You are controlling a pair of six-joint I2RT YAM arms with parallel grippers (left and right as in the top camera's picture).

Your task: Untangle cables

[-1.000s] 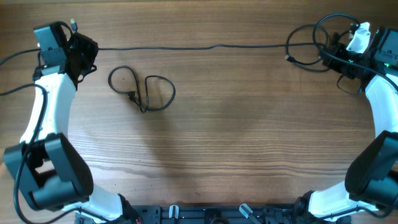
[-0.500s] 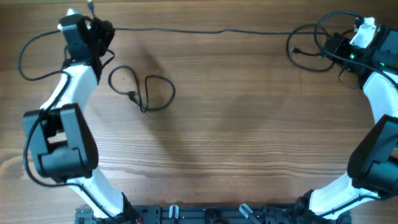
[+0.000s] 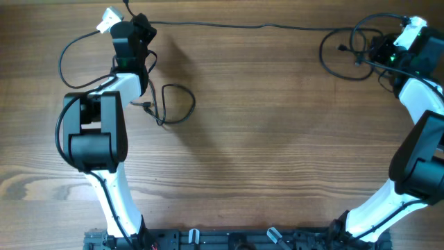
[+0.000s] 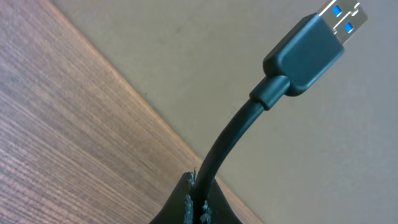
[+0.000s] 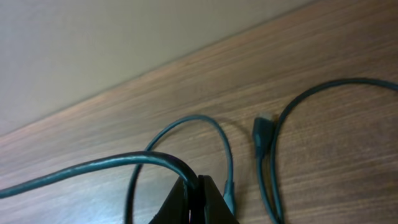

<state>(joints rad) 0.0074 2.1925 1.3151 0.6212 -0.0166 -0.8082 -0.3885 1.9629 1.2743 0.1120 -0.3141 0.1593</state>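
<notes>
The black cable's straight part (image 3: 172, 23) runs taut between both grippers. Next I will move my left gripper to the right along it in the overhead view and release it.
A long black cable (image 3: 243, 26) runs along the table's far edge between both arms. My left gripper (image 3: 137, 24) at the far left is shut on one end of it. In the left wrist view that cable (image 4: 239, 127) rises from between the jaws (image 4: 200, 200) and ends in a black USB plug (image 4: 311, 46) with a blue insert, held in the air past the table edge. My right gripper (image 3: 376, 53) at the far right is shut on the cable (image 5: 112, 163) among its loops (image 3: 326, 59); a small plug (image 5: 262, 132) lies on the wood beside it. A second, shorter cable (image 3: 193, 103) lies looped below the left gripper, untouched.
The wooden table (image 3: 277, 139) ends at its far edge just behind both grippers, with a pale wall or floor (image 4: 280, 155) beyond. A black wire fixed to the left arm arcs out at the far left (image 3: 62, 59). The arm bases stand at the near edge.
My left arm has swung right along the far edge with the cable end in it, drawing the long cable toward that edge. The right gripper has shifted slightly toward the far edge.
</notes>
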